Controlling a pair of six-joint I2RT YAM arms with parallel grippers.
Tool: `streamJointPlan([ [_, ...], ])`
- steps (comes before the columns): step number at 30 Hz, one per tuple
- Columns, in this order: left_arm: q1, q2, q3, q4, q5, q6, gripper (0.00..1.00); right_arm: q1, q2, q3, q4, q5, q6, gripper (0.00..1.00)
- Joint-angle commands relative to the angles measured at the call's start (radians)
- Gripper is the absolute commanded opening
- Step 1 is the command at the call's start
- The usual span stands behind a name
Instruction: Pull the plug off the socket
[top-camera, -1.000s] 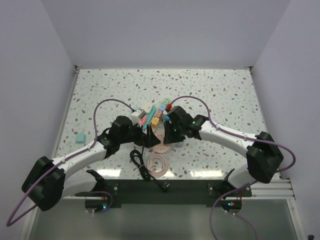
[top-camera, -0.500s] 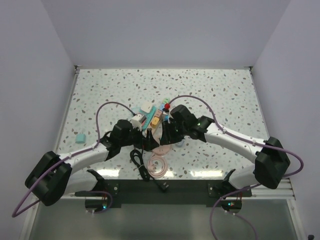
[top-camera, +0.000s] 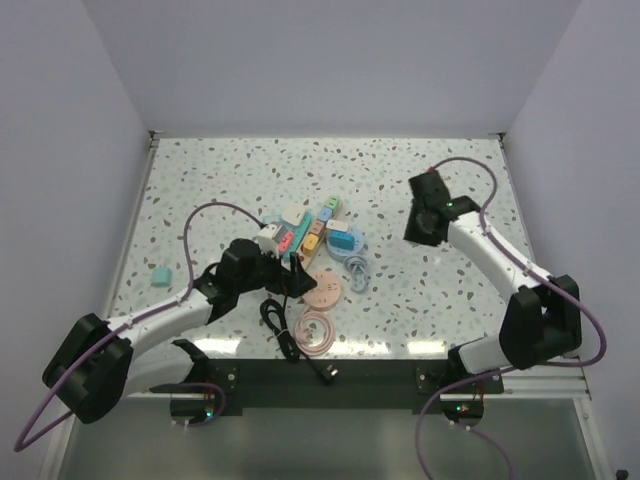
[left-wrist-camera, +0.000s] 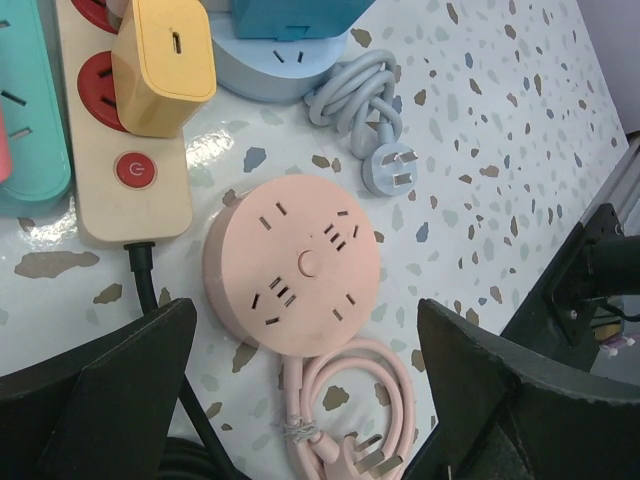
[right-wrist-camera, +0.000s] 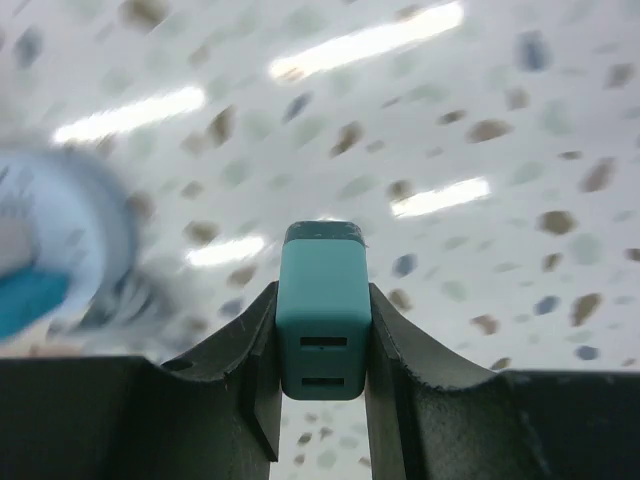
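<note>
My right gripper moves further right in the top view next and lowers the teal plug (right-wrist-camera: 323, 310) there, since the table away from the socket strips is bare.
The pale wooden socket strip (top-camera: 310, 238) lies among other strips at the table's middle. In the left wrist view the strip (left-wrist-camera: 105, 195) shows red socket faces, a red switch, a yellow plug (left-wrist-camera: 163, 62) still seated in it, and its black cable (left-wrist-camera: 148, 282). My left gripper (top-camera: 294, 280) is open and empty, with its fingers (left-wrist-camera: 100, 395) straddling a pink round power strip (left-wrist-camera: 292, 263) just below the wooden strip's end. My right gripper (top-camera: 420, 226) is at the right, far from the strip. It is shut on a teal plug (right-wrist-camera: 323, 310) held above bare table.
A coiled pink cable with plug (top-camera: 318, 328) and a black cable (top-camera: 283, 335) lie near the front edge. A blue power strip with a grey coiled cable (left-wrist-camera: 362, 100) and a teal strip (left-wrist-camera: 25, 110) flank the wooden one. A teal block (top-camera: 160, 276) lies at the left.
My right gripper has left the cluster of strips and swung up and to the right with the teal plug in it. My left gripper has stayed by the strip's near end.
</note>
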Motion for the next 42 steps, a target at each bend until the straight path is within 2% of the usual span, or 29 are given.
streamJointPlan([
  [1, -0.002, 0.010, 0.048, -0.029, -0.017, -0.028, 0.98, -0.234, 0.065, 0.066, -0.066, 0.172, -0.003, 0.00],
  [4, -0.003, 0.047, 0.073, -0.044, 0.005, -0.025, 0.98, -0.429, 0.212, 0.176, -0.058, 0.191, 0.032, 0.01],
  [6, -0.003, 0.070, 0.094, -0.058, 0.026, -0.023, 0.97, -0.483, 0.344, 0.286, -0.076, 0.212, 0.084, 0.09],
  [10, -0.028, 0.159, 0.154, -0.140, 0.023, 0.001, 0.96, -0.549, 0.543, 0.478, -0.141, 0.238, 0.136, 0.24],
  [12, -0.060, 0.182, 0.204, -0.221, -0.046, 0.015, 0.95, -0.558, 0.598, 0.552, -0.156, 0.258, 0.155, 0.30],
  [13, -0.072, 0.205, 0.221, -0.255, -0.064, 0.029, 0.95, -0.566, 0.633, 0.564, -0.146, 0.257, 0.159, 0.36],
  [15, -0.109, 0.226, 0.267, -0.326, -0.145, 0.035, 0.95, -0.599, 0.664, 0.606, -0.146, 0.234, 0.172, 0.40],
  [16, -0.120, 0.248, 0.283, -0.351, -0.176, 0.037, 0.95, -0.618, 0.694, 0.618, -0.155, 0.237, 0.175, 0.47],
  [19, -0.167, 0.286, 0.329, -0.407, -0.254, 0.035, 0.95, -0.647, 0.728, 0.661, -0.162, 0.214, 0.173, 0.60],
  [20, -0.178, 0.298, 0.350, -0.421, -0.286, 0.031, 0.95, -0.653, 0.740, 0.670, -0.162, 0.199, 0.169, 0.73],
  [22, -0.206, 0.333, 0.369, -0.464, -0.348, 0.019, 0.95, -0.658, 0.741, 0.699, -0.170, 0.151, 0.146, 0.87],
  [23, -0.214, 0.344, 0.382, -0.476, -0.384, 0.014, 0.95, -0.658, 0.710, 0.698, -0.156, 0.130, 0.135, 0.98],
  [29, -0.289, 0.400, 0.401, -0.521, -0.478, -0.012, 1.00, -0.653, 0.554, 0.638, -0.121, -0.038, 0.083, 0.98],
  [35, -0.349, 0.427, 0.410, -0.423, -0.456, 0.002, 1.00, -0.629, 0.357, 0.512, -0.139, -0.105, 0.038, 0.98],
  [39, -0.382, 0.488, 0.444, -0.444, -0.432, 0.009, 1.00, -0.609, 0.241, 0.388, -0.133, -0.133, 0.020, 0.98],
  [42, -0.396, 0.466, 0.435, -0.472, -0.434, 0.005, 1.00, -0.592, 0.170, 0.322, -0.130, -0.145, 0.005, 0.98],
])
